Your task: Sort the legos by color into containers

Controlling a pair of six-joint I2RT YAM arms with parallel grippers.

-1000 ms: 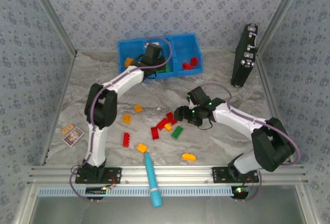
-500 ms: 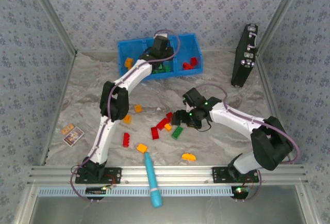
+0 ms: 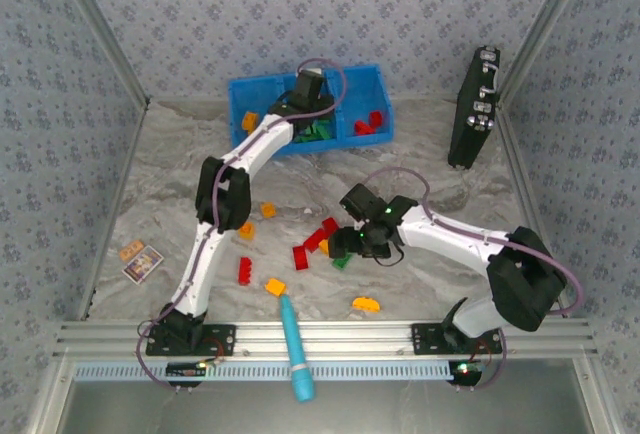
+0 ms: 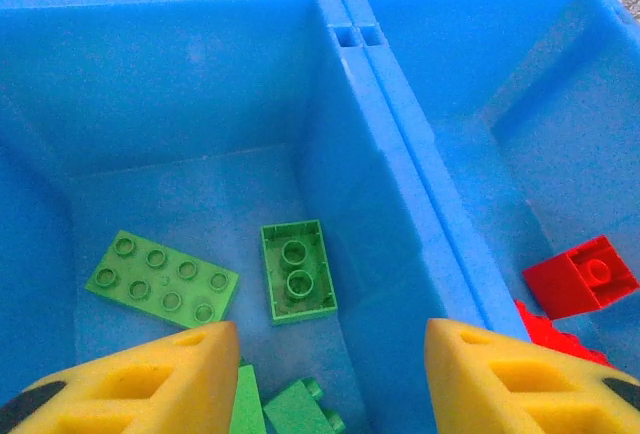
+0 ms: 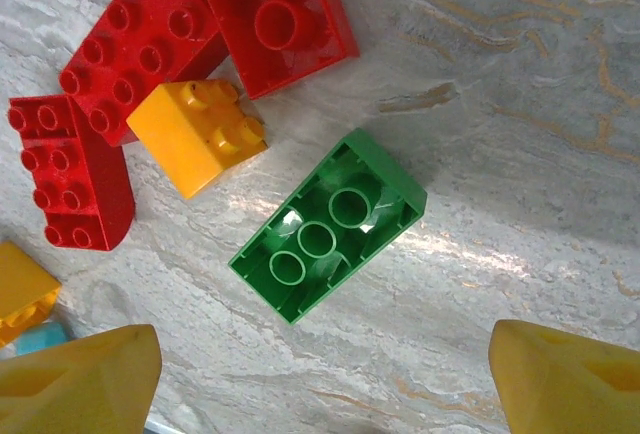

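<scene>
My right gripper is just above the upturned green lego (image 3: 342, 261) (image 5: 328, 224), so next it needs to move down toward the tabletop, with its open fingers coming down around the lego.
The blue tray of containers (image 3: 350, 76) stands at the back. My left gripper (image 3: 308, 102) hangs open over its middle compartment (image 4: 190, 84), nothing between its fingers (image 4: 150, 379). Below it lie green legos, a flat plate (image 4: 162, 278) and an upturned brick (image 4: 297, 271). A red lego (image 4: 581, 275) sits in the right compartment. My right gripper (image 3: 350, 244) is open low above the table, straddling an upturned green lego (image 5: 328, 224) without touching it. Beside that brick lie an orange-yellow lego (image 5: 195, 136) and red legos (image 5: 138, 44).
Loose orange legos (image 3: 268, 210) (image 3: 275, 287) (image 3: 366, 304) and a red one (image 3: 244, 270) are scattered mid-table. A teal stick (image 3: 295, 344) lies over the front rail. A black case (image 3: 473, 106) stands upright at the back right. Small cards (image 3: 140, 259) lie at the left.
My left arm stretched further over the tray and its gripper opened. My right gripper slid left and nearer, over the green lego, opening wider.
</scene>
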